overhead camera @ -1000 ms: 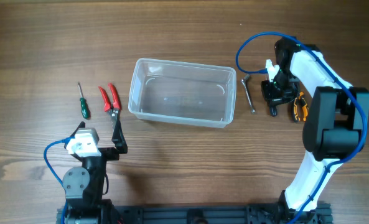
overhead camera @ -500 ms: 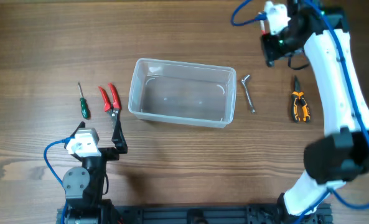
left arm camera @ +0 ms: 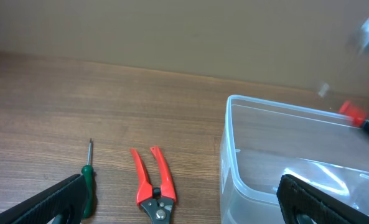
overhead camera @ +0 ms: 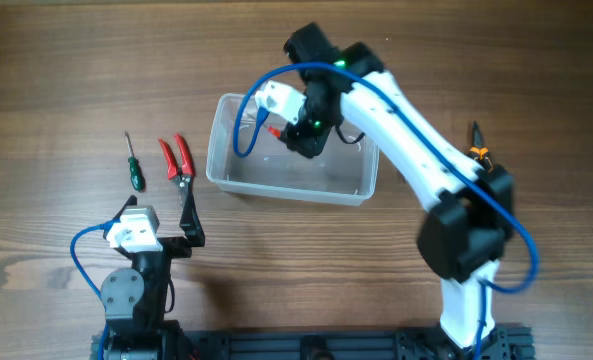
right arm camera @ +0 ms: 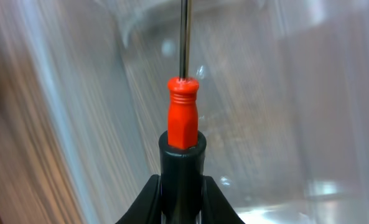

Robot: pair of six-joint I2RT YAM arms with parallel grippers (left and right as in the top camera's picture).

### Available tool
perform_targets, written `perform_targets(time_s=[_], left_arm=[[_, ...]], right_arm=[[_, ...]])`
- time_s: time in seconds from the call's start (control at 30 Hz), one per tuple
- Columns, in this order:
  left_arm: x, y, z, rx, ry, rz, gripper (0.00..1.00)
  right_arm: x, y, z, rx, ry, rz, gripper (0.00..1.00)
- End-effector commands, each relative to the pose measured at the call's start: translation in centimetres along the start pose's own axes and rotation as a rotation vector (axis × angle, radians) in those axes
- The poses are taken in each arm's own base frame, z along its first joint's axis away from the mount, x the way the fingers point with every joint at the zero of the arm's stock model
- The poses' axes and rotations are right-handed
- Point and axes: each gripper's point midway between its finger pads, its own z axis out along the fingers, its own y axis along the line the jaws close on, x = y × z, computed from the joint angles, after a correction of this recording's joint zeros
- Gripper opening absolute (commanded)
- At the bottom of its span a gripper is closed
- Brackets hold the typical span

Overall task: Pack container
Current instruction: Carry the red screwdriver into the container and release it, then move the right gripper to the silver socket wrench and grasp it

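Note:
The screwdriver will next go down toward the middle of the container's bottom in my right gripper, because the space below it is open.
The clear plastic container [overhead camera: 219, 150] stands at the table's middle; it also shows in the left wrist view [left arm camera: 233, 162] and, blurred, in the right wrist view [right arm camera: 78, 93]. My right gripper [overhead camera: 306, 137] is over the container's far half, shut on a screwdriver with a red-and-black handle [right arm camera: 182, 121], shaft pointing away from the camera. Its red end shows in the overhead view [overhead camera: 273, 128] and at the edge of the left wrist view [left arm camera: 352, 112]. My left gripper [overhead camera: 190, 218] is open and empty, well above the table, left of the container [left arm camera: 184, 214].
A green-handled screwdriver [overhead camera: 134, 172] [left arm camera: 86, 186] and red pliers [overhead camera: 176, 158] [left arm camera: 154, 183] lie left of the container. Orange-handled pliers [overhead camera: 474, 150] lie to the right, partly hidden by the right arm.
My right arm has swung from the table's far right, leftward, to over the container, with the screwdriver in its jaws. The left arm has not moved.

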Motion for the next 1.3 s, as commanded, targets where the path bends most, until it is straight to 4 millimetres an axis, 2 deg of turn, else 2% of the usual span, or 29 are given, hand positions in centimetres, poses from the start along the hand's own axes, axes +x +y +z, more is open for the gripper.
perform_targets(time_s=[0.0,0.07,0.2,0.23,0.3,0.37,0.4,0.43,0.5,0.57,0.63,0.73,0.77,0.8,0.83,0.9,0.93,0.97,1.0,1.03,1.1,1.17,1.23,1.27], left_arm=[[0.0,0.2,0.0,-0.008,-0.005,-0.017,1.00],[0.0,0.2,0.0,-0.008,-0.005,-0.017,1.00],[0.0,0.2,0.0,-0.008,-0.005,-0.017,1.00],[0.0,0.2,0.0,-0.008,-0.005,-0.017,1.00],[0.0,0.2,0.0,-0.008,-0.005,-0.017,1.00],[0.0,0.2,0.0,-0.008,-0.005,-0.017,1.00],[0.0,0.2,0.0,-0.008,-0.005,-0.017,1.00],[0.0,0.2,0.0,-0.008,-0.005,-0.017,1.00],[0.0,0.2,0.0,-0.008,-0.005,-0.017,1.00],[0.0,0.2,0.0,-0.008,-0.005,-0.017,1.00],[0.0,0.2,0.0,-0.008,-0.005,-0.017,1.00],[0.0,0.2,0.0,-0.008,-0.005,-0.017,1.00],[0.0,0.2,0.0,-0.008,-0.005,-0.017,1.00],[0.0,0.2,0.0,-0.008,-0.005,-0.017,1.00],[0.0,0.2,0.0,-0.008,-0.005,-0.017,1.00],[0.0,0.2,0.0,-0.008,-0.005,-0.017,1.00],[0.0,0.2,0.0,-0.008,-0.005,-0.017,1.00],[0.0,0.2,0.0,-0.008,-0.005,-0.017,1.00],[0.0,0.2,0.0,-0.008,-0.005,-0.017,1.00],[0.0,0.2,0.0,-0.008,-0.005,-0.017,1.00],[0.0,0.2,0.0,-0.008,-0.005,-0.017,1.00],[0.0,0.2,0.0,-0.008,-0.005,-0.017,1.00],[0.0,0.2,0.0,-0.008,-0.005,-0.017,1.00],[0.0,0.2,0.0,-0.008,-0.005,-0.017,1.00]], right_arm=[[2.3,-0.8,4.8,-0.055,0.123,0.056,0.04],[3.2,-0.9,6.8,-0.081,0.168,0.109,0.04],[3.6,-1.0,8.1,-0.087,0.189,0.179,0.04],[3.6,-1.0,8.1,-0.086,0.187,0.181,0.08],[3.6,-1.0,8.1,-0.087,0.189,0.182,0.25],[3.7,-1.0,8.1,-0.087,0.190,0.182,0.33],[3.7,-1.0,8.1,-0.088,0.189,0.182,0.33],[3.6,-0.9,8.1,-0.092,0.189,0.182,0.39],[3.5,-0.6,8.1,-0.111,0.179,0.182,0.38],[3.2,0.0,7.7,-0.140,0.166,0.187,0.31],[2.3,0.5,6.3,-0.160,0.142,0.191,0.28],[-1.0,-0.1,1.6,-0.084,0.026,0.233,0.28],[-2.0,-1.6,-1.9,0.040,-0.021,0.308,0.29],[-2.1,-3.0,-4.6,0.144,-0.052,0.368,0.29],[-1.7,-4.1,-7.2,0.235,-0.080,0.427,0.33],[-0.6,-5.4,-10.4,0.320,-0.117,0.497,0.35],[0.4,-6.3,-12.0,0.358,-0.132,0.549,0.43],[1.7,-7.0,-13.2,0.378,-0.137,0.599,0.49],[2.9,-7.7,-13.9,0.384,-0.130,0.636,0.49],[5.1,-8.7,-14.5,0.388,-0.105,0.692,0.49],[7.9,-10.3,-14.6,0.388,-0.071,0.768,0.41],[11.4,-11.7,-14.0,0.381,-0.023,0.849,0.38],[14.9,-12.4,-12.1,0.353,0.039,0.928,0.35],[16.0,-12.5,-10.8,0.327,0.056,0.950,0.34]])
